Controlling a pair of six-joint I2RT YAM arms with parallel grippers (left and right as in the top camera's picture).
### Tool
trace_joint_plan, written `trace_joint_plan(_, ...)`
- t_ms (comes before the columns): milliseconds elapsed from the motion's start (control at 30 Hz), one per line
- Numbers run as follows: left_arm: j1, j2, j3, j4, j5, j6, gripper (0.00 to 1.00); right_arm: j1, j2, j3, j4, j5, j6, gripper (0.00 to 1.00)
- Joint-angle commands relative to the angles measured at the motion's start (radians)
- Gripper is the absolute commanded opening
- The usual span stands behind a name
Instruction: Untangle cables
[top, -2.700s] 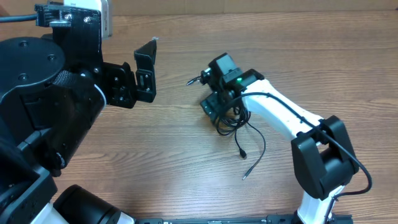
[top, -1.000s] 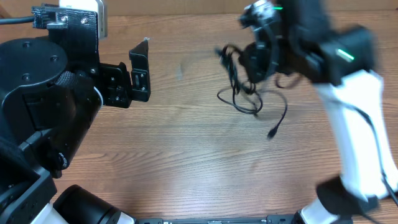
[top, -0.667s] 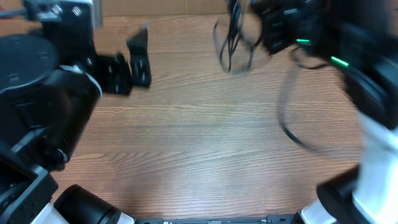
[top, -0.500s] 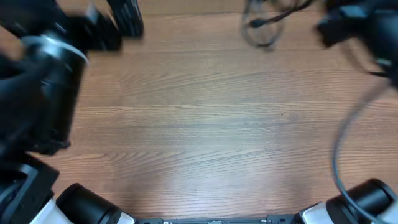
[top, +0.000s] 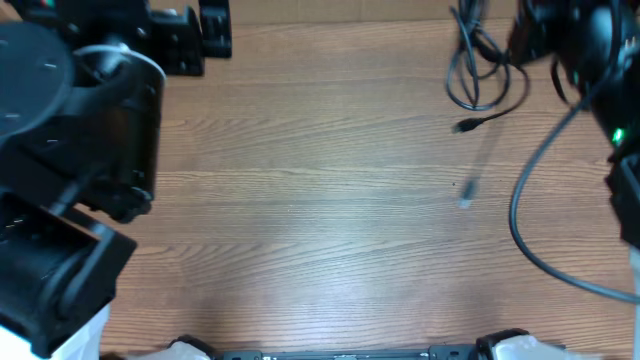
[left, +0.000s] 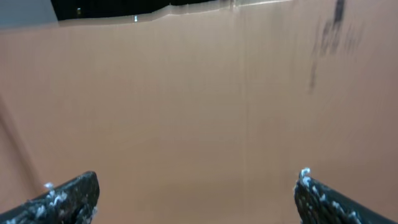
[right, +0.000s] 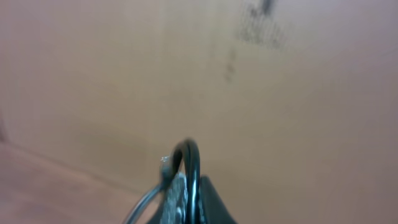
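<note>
My right gripper needs to move down and to the left in the overhead view and release the cables over the wood between the arms, because that wood is bare.
The cables (top: 478, 70) hang in loose black loops at the far right, lifted above the wooden table (top: 320, 220). One plug end (top: 465, 126) dangles below the loops, and a second, blurred end (top: 467, 193) hangs lower. In the right wrist view my right gripper (right: 193, 202) is shut on a loop of cable (right: 189, 158) that arches over its fingertips. My left gripper (left: 194, 196) stands wide open above bare wood with nothing between its fingers (left: 73, 193). From overhead the left gripper (top: 214, 22) sits at the far left edge, far from the cables.
The left arm's large black body (top: 70, 150) covers the left side of the table. A thick black wire (top: 525, 215) fixed to the right arm curves down the right side. Both wrist views are blurred.
My right gripper has lifted the cables off the table and carried them up and to the far right. The left arm has swung toward the far left edge, its gripper still open.
</note>
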Motion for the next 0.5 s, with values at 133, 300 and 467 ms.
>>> trace_joint_plan(133,0.038,-0.320,-0.620,0.257,-0.033,0.072,1.00,-0.030,-0.546,-0.760,0.428,0.058,0.126,0.04)
trace_joint_plan(300,0.039,-0.496,-0.921,0.435,-0.014,0.119,1.00,-0.030,-0.782,-1.001,0.583,0.079,0.204,0.04)
trace_joint_plan(467,0.037,-0.610,-1.081,0.438,0.017,0.104,1.00,-0.030,-0.914,-1.067,0.591,0.118,0.262,0.04)
